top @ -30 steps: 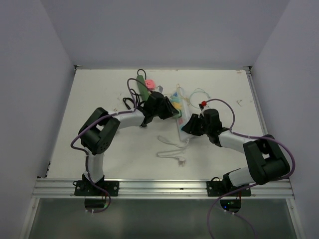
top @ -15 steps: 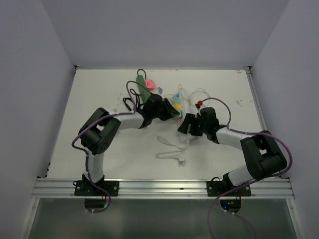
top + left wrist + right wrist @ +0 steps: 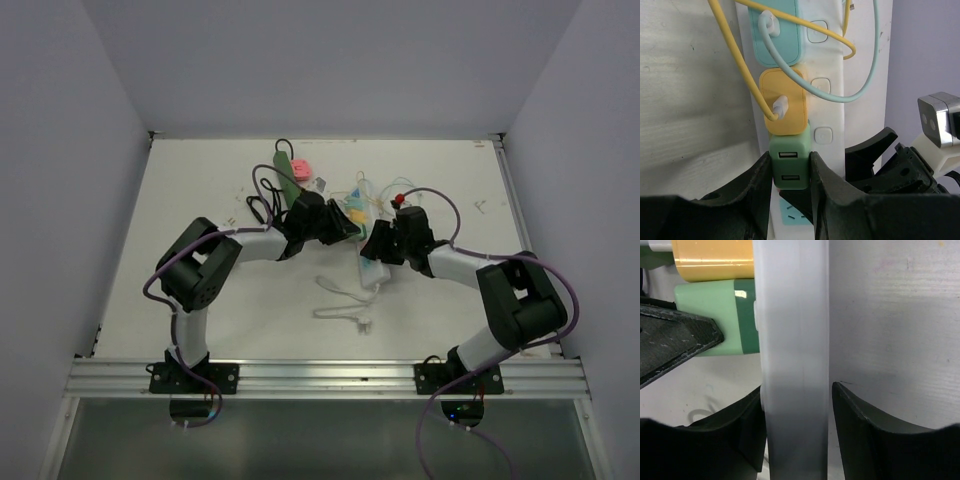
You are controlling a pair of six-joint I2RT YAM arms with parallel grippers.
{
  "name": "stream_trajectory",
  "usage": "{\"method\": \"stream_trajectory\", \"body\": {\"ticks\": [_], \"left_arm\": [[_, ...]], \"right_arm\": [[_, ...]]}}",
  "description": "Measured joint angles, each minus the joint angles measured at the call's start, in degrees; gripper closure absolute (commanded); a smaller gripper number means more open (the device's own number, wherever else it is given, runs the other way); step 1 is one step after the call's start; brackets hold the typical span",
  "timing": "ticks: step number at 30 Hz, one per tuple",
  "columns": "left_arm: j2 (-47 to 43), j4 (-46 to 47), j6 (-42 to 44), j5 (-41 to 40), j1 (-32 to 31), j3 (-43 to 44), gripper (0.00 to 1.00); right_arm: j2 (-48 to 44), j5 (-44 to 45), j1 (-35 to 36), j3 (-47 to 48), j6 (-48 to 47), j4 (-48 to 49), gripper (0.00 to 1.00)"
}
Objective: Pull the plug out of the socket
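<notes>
Next, my left gripper pulls the green plug off, carries it down to the bare tabletop below the gripper and to its left in the top view, and releases it.
A white power strip [image 3: 860, 75] is tilted up on its side with three chargers plugged in a row: teal [image 3: 775, 35], yellow [image 3: 785, 107] and green [image 3: 790, 167]. My left gripper [image 3: 790, 165] is shut on the green plug, one finger pressed against each side. In the right wrist view the strip [image 3: 792, 340] shows edge-on with the green plug [image 3: 715, 317] sticking out to the left. My right gripper [image 3: 796, 400] straddles the strip, its fingers close against both sides. In the top view both grippers, left [image 3: 345, 225] and right [image 3: 375, 243], meet over the strip [image 3: 374, 272].
Yellow and teal cables [image 3: 740, 65] loop from the chargers over the strip. A loose white cable [image 3: 345, 300] lies in front of the strip. A green bar [image 3: 288, 172], a pink item [image 3: 301, 168] and a black cable [image 3: 260, 207] lie behind my left arm.
My right gripper has moved up along the strip towards the plugs and my left gripper. The left arm has shifted slightly and stays on the green plug.
</notes>
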Motion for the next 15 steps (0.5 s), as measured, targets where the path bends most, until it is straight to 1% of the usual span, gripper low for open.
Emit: {"method": "stream_trajectory", "body": {"ticks": [1,2,4,5,7,8,15], "left_arm": [[-0.02,0.09,-0.04,0.02,0.00,-0.09,1.00],[-0.04,0.17,-0.17,0.02,0.00,-0.17,1.00],[-0.09,0.22,-0.37,-0.09,0.00,-0.31,1.00],[-0.17,0.33,-0.42,-0.07,0.02,-0.42,1.00],[-0.42,0.37,-0.42,-0.20,-0.02,-0.66,1.00],[-0.52,0.31,-0.39,-0.22,-0.02,-0.74,1.00],[-1.79,0.39,-0.74,-0.63,-0.07,-2.25,1.00]], "right_arm": [[0.17,-0.20,0.13,0.26,0.07,-0.02,0.54],[0.26,-0.28,0.33,0.50,0.04,-0.04,0.66],[0.26,-0.63,0.59,0.76,0.48,-0.07,0.76],[0.26,-0.79,0.63,0.76,0.48,-0.04,0.86],[0.26,-0.79,0.63,0.79,0.37,-0.09,0.97],[0.26,-0.85,0.66,0.79,0.39,-0.15,1.00],[0.26,-0.92,1.05,0.81,0.37,-0.79,1.00]]}}
